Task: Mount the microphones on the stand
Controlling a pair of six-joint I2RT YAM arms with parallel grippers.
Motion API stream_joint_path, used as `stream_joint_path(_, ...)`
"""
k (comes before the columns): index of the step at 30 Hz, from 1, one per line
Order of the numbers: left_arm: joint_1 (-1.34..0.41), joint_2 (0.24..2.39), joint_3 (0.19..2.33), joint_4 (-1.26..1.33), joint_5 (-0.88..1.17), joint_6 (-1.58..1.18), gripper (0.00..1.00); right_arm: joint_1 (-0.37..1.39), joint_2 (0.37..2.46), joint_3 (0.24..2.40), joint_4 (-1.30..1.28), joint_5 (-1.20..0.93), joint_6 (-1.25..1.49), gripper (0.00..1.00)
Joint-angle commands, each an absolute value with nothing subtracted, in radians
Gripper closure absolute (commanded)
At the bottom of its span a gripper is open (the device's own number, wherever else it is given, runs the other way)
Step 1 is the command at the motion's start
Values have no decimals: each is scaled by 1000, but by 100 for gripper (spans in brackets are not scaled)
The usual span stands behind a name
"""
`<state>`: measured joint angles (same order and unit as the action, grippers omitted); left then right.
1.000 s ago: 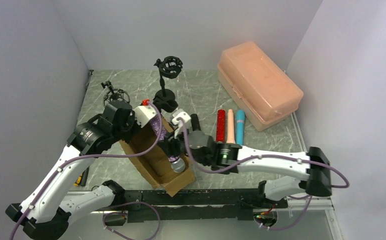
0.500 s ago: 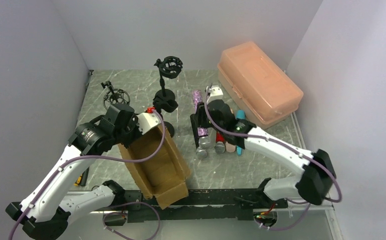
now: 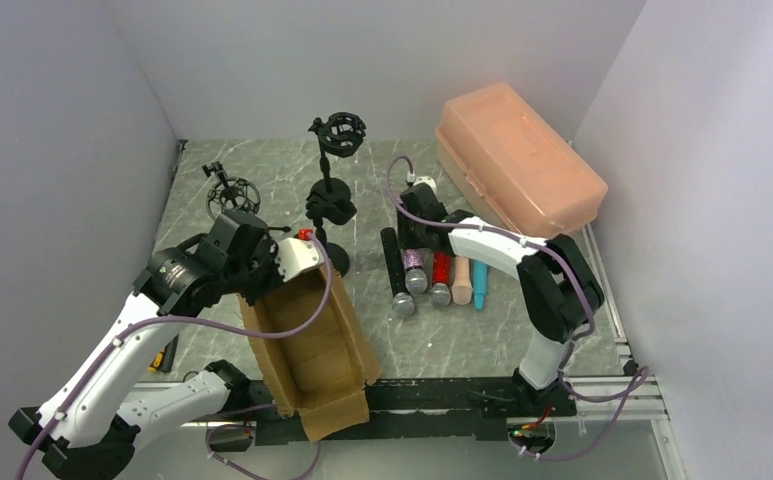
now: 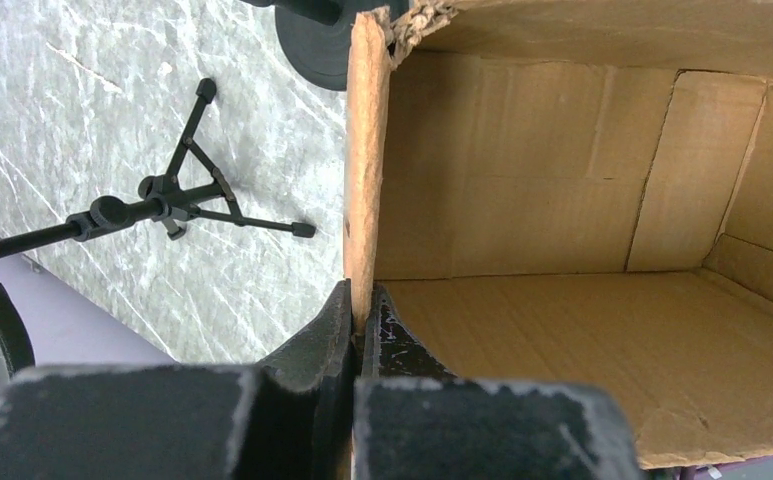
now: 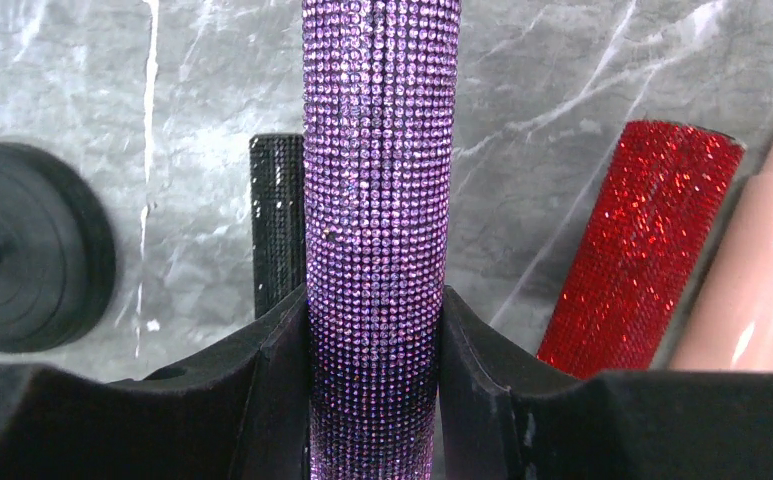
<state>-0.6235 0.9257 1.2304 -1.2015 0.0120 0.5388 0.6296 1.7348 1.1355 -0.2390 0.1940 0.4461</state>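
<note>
The glittery purple microphone (image 3: 415, 264) still hangs above the table between the black and red ones, so the robot's right gripper will go down to the tabletop next and open.
My right gripper (image 3: 414, 245) (image 5: 375, 300) is shut on the glittery purple microphone (image 5: 377, 180) (image 3: 415, 264), which points toward the near edge in a row with the others. The black microphone (image 3: 395, 272) (image 5: 276, 210) is on its left. Red (image 3: 441, 270) (image 5: 642, 240), peach (image 3: 461, 277) (image 5: 762, 270) and light blue (image 3: 480, 272) microphones lie on its right. The stand (image 3: 336, 135) with a black shock mount rises at the back, its round base (image 5: 32, 260) left of the row. My left gripper (image 3: 298, 262) (image 4: 362, 310) is shut on the wall of a cardboard box (image 4: 367, 180).
The open cardboard box (image 3: 312, 345) reaches the near edge. A small tripod stand (image 3: 230, 190) (image 4: 182, 190) sits at the back left. A pink plastic case (image 3: 517, 165) fills the back right. A yellow-black tool (image 3: 167, 352) lies by the left arm.
The right arm carried the purple microphone out of the box and over to the row, beside the black one. The left gripper swung the box toward the near edge.
</note>
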Motion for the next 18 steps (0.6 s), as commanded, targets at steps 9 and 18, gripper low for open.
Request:
stream_joint_path(9, -627, 935, 1263, -1183, 41, 522, 100, 582, 1869, 1202, -185, 183, 443, 65)
stream_joint_path(18, -571, 915, 1564, -1116, -122, 560, 100, 576, 1839, 1192, -200, 167, 444, 26)
